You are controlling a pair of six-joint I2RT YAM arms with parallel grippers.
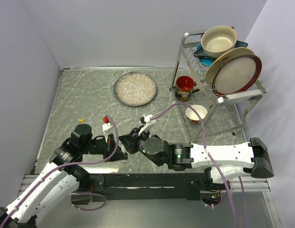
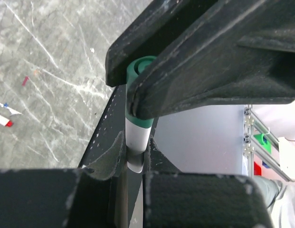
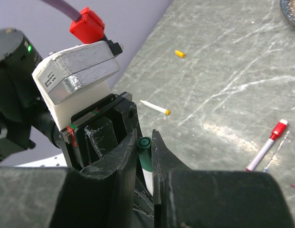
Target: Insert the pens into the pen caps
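Note:
The dark green cap is already on the barrel, and I need to swing my left gripper over and down to clear tabletop point(image 2: 9, 64) beside the red-capped pen below it, then release.
My left gripper point(image 2: 136, 145) is shut on the white barrel of a pen point(image 2: 136, 140) and holds it above the table. My right gripper point(image 3: 145, 142) is shut on the dark green cap point(image 3: 145, 154), which sits on the end of that barrel point(image 2: 139, 90). The two grippers meet tip to tip in the top view point(image 1: 124, 145). A white pen with a yellow tip point(image 3: 154, 107) lies bare on the table. The orange-yellow cap point(image 3: 180, 53) lies apart from it, also in the top view point(image 1: 80, 120). A pen wearing the red cap point(image 3: 267, 146) lies on the table.
A speckled round plate point(image 1: 135, 89) sits at the back middle. A dish rack point(image 1: 218, 95) with a bowl and plates stands at the back right, with a red mug point(image 1: 185, 87) and a small cup point(image 1: 196, 113) by its foot. A raised edge bounds the table point(image 1: 90, 95).

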